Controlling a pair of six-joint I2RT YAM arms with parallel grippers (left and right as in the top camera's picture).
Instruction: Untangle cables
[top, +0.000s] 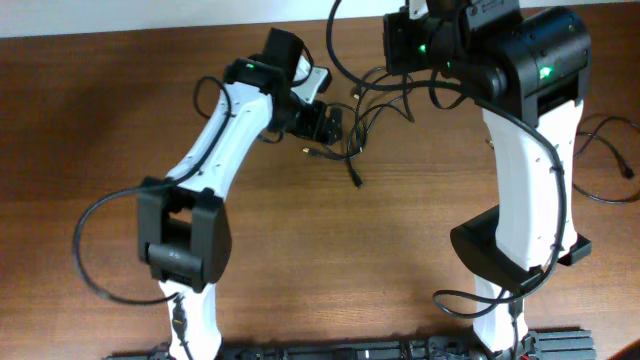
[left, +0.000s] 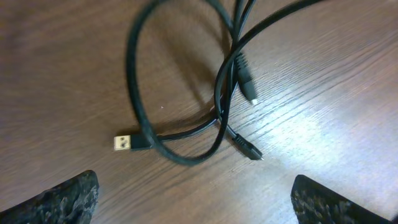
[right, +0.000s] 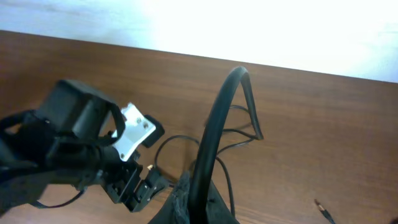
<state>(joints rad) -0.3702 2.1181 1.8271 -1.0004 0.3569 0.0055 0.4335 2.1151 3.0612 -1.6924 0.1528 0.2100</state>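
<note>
The loop's near bend (left: 188, 160) beside the gold USB plug (left: 125, 142) faces the gap between my open fingers. My left gripper lowers onto that bend next and closes.
The cables (top: 357, 128) are thin black cords lying in loose crossed loops on the wooden table between the arms. In the left wrist view, a loop (left: 180, 99) shows a gold USB plug (left: 125, 142) and two small plugs (left: 251, 152). My left gripper (left: 196, 186) is open and empty, just above the table on the near side of this loop; it also shows in the overhead view (top: 325, 125). My right gripper (right: 199, 199) is shut on one black cable (right: 214, 130) and holds it up in an arch. The right fingers are hidden in the overhead view.
The table's far edge (right: 186, 55) meets a bright white background. A loose plug end (right: 323, 208) lies on the wood to the right. The arm's own thick black wire (top: 610, 165) loops at the left edge. The left gripper body (right: 118, 168) is close to the held cable.
</note>
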